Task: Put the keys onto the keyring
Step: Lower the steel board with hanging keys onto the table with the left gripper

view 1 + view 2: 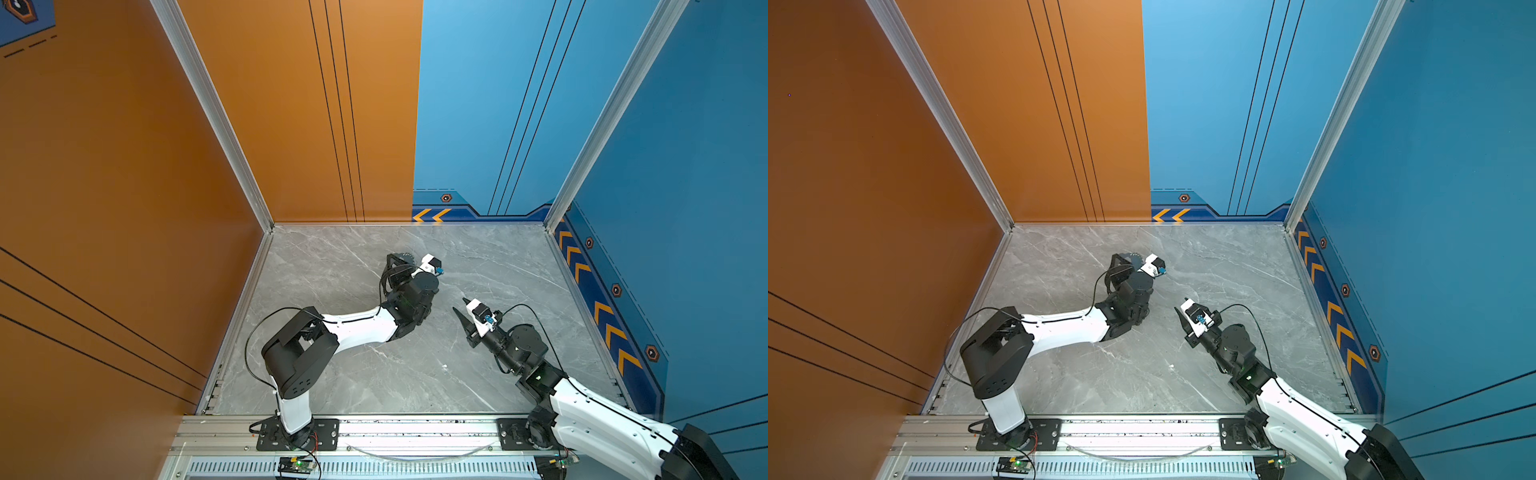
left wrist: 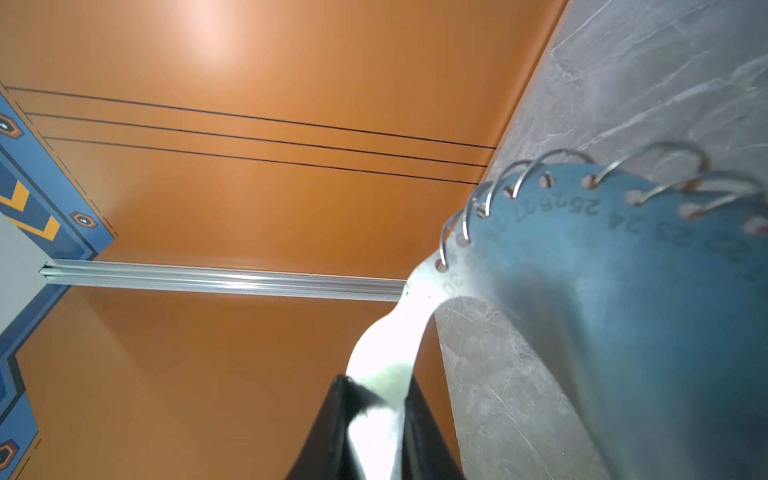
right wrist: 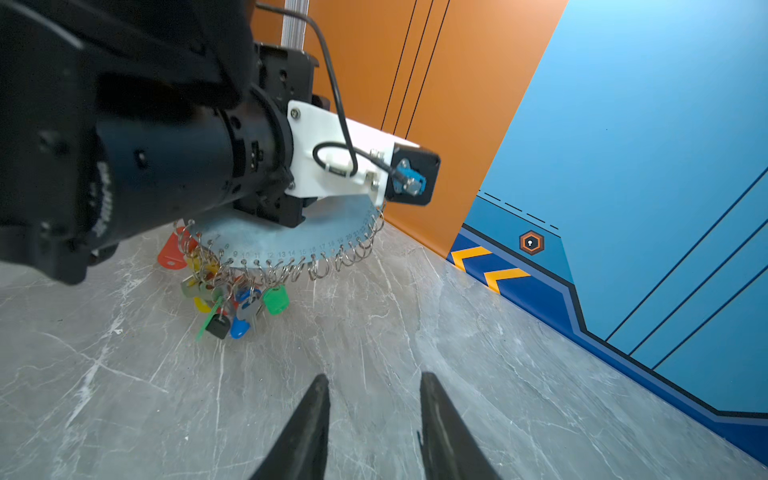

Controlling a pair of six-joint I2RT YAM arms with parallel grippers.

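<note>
Keys already hang from the plate's rings, so my left gripper should next swing toward the orange side, lower the plate flat onto the bare marble table and release it.
The keyring [image 3: 266,241] is a flat grey-blue metal plate with numbers along a curved edge hung with many small silver rings. In the left wrist view the keyring [image 2: 582,257] fills the area past the fingers. My left gripper [image 2: 378,386] is shut on the plate's narrow bright end and holds it well above the table. In both top views only a sliver of the keyring [image 1: 409,257] [image 1: 1133,255] shows beside the left gripper [image 1: 399,261]. Several keys hang bunched from the rings, among them a green key [image 3: 275,299], a blue key [image 3: 240,328] and a red key [image 3: 174,251]. My right gripper [image 3: 374,380] [image 1: 460,304] is open and empty, short of the keys.
The grey marble table [image 1: 415,374] is bounded by an orange wall [image 1: 311,124] at the left and back and a blue wall [image 1: 685,208] at the right. An aluminium rail [image 1: 415,432] carrying both arm bases runs along the front. The left arm's wrist camera [image 3: 411,178] overhangs the keyring.
</note>
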